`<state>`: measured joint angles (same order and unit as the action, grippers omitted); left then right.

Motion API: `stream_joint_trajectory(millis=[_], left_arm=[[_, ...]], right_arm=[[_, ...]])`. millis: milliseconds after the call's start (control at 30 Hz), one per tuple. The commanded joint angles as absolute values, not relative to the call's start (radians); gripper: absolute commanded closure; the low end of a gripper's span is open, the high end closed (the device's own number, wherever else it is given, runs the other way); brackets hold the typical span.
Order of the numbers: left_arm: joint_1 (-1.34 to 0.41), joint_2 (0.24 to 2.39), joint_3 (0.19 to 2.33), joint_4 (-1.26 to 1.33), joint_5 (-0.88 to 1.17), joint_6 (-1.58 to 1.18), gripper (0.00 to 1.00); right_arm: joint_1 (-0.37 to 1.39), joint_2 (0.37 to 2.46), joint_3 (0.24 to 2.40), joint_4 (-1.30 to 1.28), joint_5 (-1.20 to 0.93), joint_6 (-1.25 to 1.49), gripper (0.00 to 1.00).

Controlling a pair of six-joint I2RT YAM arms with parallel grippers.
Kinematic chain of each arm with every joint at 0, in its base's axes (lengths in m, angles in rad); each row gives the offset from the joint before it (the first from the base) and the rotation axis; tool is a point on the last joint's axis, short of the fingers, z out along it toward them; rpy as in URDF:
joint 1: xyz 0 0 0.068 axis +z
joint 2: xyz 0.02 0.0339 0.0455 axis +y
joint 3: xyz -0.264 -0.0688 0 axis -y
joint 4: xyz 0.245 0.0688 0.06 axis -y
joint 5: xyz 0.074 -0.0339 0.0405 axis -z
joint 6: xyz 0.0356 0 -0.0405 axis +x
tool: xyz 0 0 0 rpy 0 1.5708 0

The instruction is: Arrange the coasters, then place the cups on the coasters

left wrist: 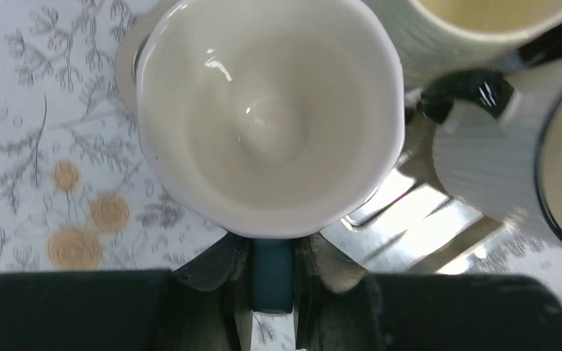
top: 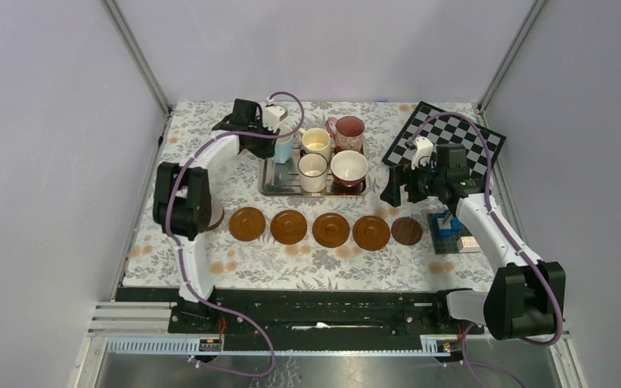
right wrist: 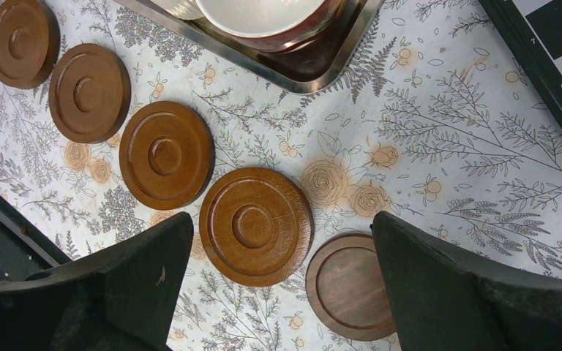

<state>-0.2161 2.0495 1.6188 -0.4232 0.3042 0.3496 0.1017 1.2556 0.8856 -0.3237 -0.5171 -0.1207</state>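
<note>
My left gripper should next carry the light blue cup [top: 284, 150] up, back and down onto the coaster beside the partly hidden one and let go of it there, because that coaster is empty.
In the left wrist view my left gripper [left wrist: 272, 252] is shut on the dark blue handle [left wrist: 272, 274] of a light blue cup [left wrist: 271, 110] with a white inside. From above, this cup [top: 284, 150] sits at the left end of the silver tray [top: 311, 191], with the left gripper [top: 277, 137] at it. A cream cup [top: 315, 141], a pink cup [top: 349, 129], a white cup [top: 313, 170] and a dark red cup [top: 348, 168] stand in the tray. Brown coasters [top: 289, 227] lie in a row, the darker one [top: 407, 231] at the right end. My right gripper [right wrist: 282, 223] hangs open above coasters [right wrist: 254, 225].
A chessboard [top: 445, 141] lies at the back right. Blue toy bricks [top: 445, 222] sit by the right arm. One more coaster [top: 215, 217] is partly hidden behind the left arm. The tray rim [right wrist: 315, 73] and the dark red cup [right wrist: 300, 33] show at the top of the right wrist view.
</note>
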Motion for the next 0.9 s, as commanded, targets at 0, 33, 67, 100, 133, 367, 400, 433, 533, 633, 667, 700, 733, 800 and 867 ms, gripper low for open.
stream_joint_trajectory(millis=[0, 33, 67, 100, 133, 367, 400, 433, 533, 633, 667, 700, 733, 800, 867], left_arm=[[-0.204, 1.808, 1.543, -0.319, 0.301, 0.295, 1.00], [-0.203, 1.774, 1.522, -0.320, 0.303, 0.295, 1.00], [-0.201, 1.739, 1.496, -0.323, 0.305, 0.295, 1.00], [-0.197, 1.705, 1.469, -0.326, 0.308, 0.294, 1.00], [-0.191, 1.668, 1.442, -0.330, 0.314, 0.294, 1.00], [-0.086, 1.378, 1.212, -0.384, 0.397, 0.311, 1.00], [-0.066, 1.331, 1.169, -0.392, 0.408, 0.322, 1.00], [-0.043, 1.286, 1.111, -0.403, 0.423, 0.337, 1.00], [-0.013, 1.161, 1.003, -0.447, 0.447, 0.386, 1.00], [-0.002, 1.070, 0.916, -0.477, 0.453, 0.420, 1.00], [-0.002, 1.045, 0.889, -0.480, 0.454, 0.429, 1.00], [-0.002, 1.024, 0.863, -0.479, 0.452, 0.434, 1.00], [-0.002, 1.001, 0.840, -0.474, 0.450, 0.431, 1.00], [-0.002, 0.979, 0.798, -0.469, 0.453, 0.429, 1.00], [-0.002, 0.964, 0.766, -0.458, 0.451, 0.430, 1.00]], right_arm=[[0.097, 1.230, 0.885, -0.300, -0.525, -0.138, 0.00], [0.097, 1.229, 0.886, -0.301, -0.526, -0.137, 0.00], [0.097, 1.226, 0.888, -0.303, -0.527, -0.137, 0.00], [0.097, 1.224, 0.887, -0.304, -0.527, -0.137, 0.00], [0.097, 1.222, 0.885, -0.303, -0.527, -0.137, 0.00], [0.097, 1.214, 0.879, -0.299, -0.539, -0.132, 0.00], [0.097, 1.213, 0.878, -0.298, -0.540, -0.131, 0.00], [0.097, 1.215, 0.878, -0.298, -0.542, -0.129, 0.00], [0.097, 1.217, 0.872, -0.294, -0.544, -0.127, 0.00], [0.097, 1.217, 0.870, -0.292, -0.548, -0.121, 0.00], [0.097, 1.217, 0.870, -0.292, -0.549, -0.120, 0.00], [0.097, 1.217, 0.871, -0.292, -0.550, -0.119, 0.00], [0.097, 1.216, 0.873, -0.292, -0.548, -0.119, 0.00], [0.097, 1.215, 0.874, -0.292, -0.546, -0.118, 0.00], [0.097, 1.213, 0.875, -0.296, -0.547, -0.118, 0.00]])
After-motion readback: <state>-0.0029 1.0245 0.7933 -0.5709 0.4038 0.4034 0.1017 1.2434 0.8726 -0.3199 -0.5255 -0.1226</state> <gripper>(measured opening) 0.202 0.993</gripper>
